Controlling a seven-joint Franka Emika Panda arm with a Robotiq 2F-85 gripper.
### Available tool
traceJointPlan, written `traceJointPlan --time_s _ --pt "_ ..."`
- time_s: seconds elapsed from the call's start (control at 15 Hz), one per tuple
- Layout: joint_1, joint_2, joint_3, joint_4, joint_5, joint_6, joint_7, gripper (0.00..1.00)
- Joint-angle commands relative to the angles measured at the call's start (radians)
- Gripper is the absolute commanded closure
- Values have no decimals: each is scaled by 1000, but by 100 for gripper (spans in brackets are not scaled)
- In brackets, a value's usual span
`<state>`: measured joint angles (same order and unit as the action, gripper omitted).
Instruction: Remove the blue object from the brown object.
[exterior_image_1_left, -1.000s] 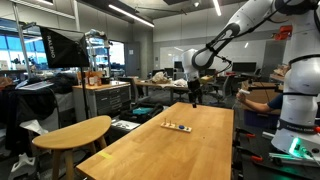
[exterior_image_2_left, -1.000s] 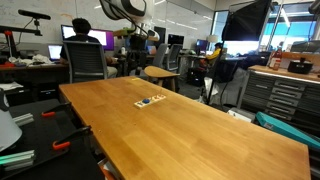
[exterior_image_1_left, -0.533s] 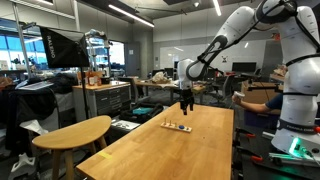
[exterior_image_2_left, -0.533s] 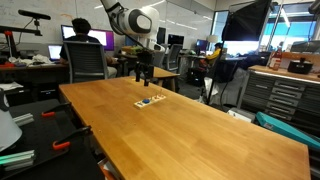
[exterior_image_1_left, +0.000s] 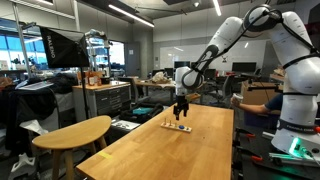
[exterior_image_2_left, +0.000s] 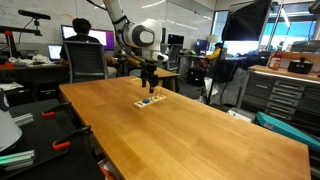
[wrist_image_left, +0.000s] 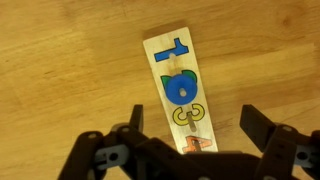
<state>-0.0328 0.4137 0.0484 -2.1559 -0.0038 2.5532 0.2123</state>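
My gripper is still hanging empty above the round blue disc (wrist_image_left: 181, 89), so next it needs to move down toward the board (wrist_image_left: 178, 62) until its open fingers are on either side of that piece.
A light brown wooden number board (wrist_image_left: 178, 62) lies on the wooden table. It holds a blue numeral 1, a blue round piece (wrist_image_left: 181, 88), a yellow 3 and an orange 4. My gripper (wrist_image_left: 193, 128) is open and empty, hanging just above the board with a finger on each side of its lower end. In both exterior views the gripper (exterior_image_1_left: 181, 112) (exterior_image_2_left: 149, 86) hovers right over the board (exterior_image_1_left: 176, 126) (exterior_image_2_left: 150, 101), with the blue piece visible as a small spot (exterior_image_2_left: 147, 100).
The long wooden table (exterior_image_2_left: 190, 130) runs through both exterior views. A round wooden stool top (exterior_image_1_left: 72, 131) stands beside it. People sit at desks behind (exterior_image_2_left: 84, 45), with cabinets and lab gear around.
My arm has come down and toward the board over the last second. The gripper now hangs directly above it. The board has not moved.
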Motion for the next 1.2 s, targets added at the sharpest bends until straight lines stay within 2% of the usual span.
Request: traceJointPlan --time_s 0.0,1.13 --pt "23 62 -22 48 48 56 0 0" --pt "45 134 -53 25 45 146 19 0"
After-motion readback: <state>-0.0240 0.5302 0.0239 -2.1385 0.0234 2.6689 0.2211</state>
